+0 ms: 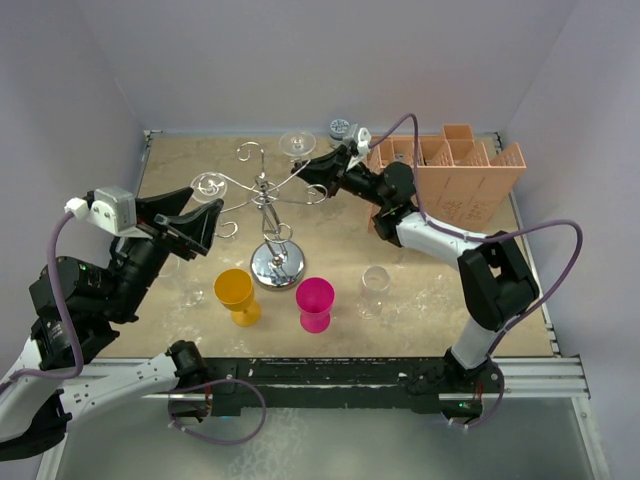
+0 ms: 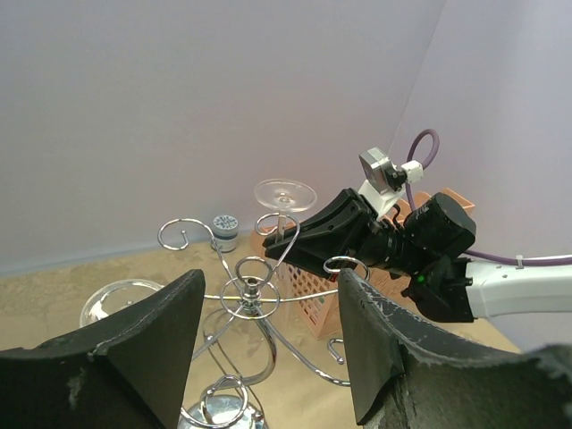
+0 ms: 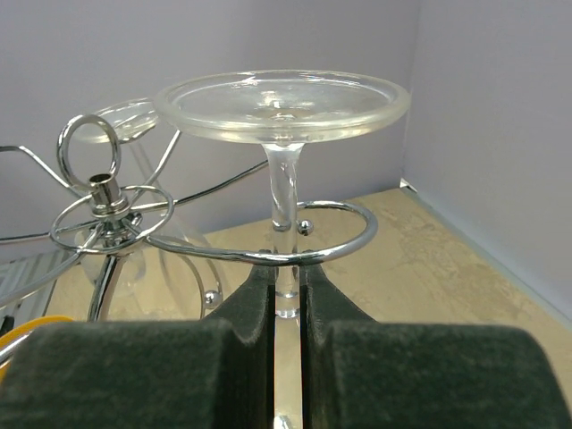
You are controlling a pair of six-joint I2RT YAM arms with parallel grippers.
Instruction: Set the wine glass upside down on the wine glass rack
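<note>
The wine glass comes down next in my right gripper until its foot, still above the curled loop around its stem point(image 1: 300, 164) point(image 3: 293, 237), rests on that loop.
The wine glass point(image 3: 281, 103) is upside down, its round foot on top; it also shows in the top view point(image 1: 297, 143) and the left wrist view point(image 2: 285, 194). Its stem passes down through a curled loop point(image 3: 308, 239) of the silver wine glass rack point(image 1: 270, 200). My right gripper point(image 3: 287, 281) is shut on the stem just under that loop, at the rack's far side point(image 1: 305, 172). My left gripper point(image 1: 208, 228) is open and empty, raised at the rack's left.
A second clear glass point(image 1: 208, 186) hangs upside down on the rack's left arm. A yellow cup point(image 1: 237, 295), a pink cup point(image 1: 315, 303) and an upright clear glass point(image 1: 374, 290) stand in front. An orange-pink slotted box point(image 1: 455, 175) and a small jar point(image 1: 339, 129) are at the back.
</note>
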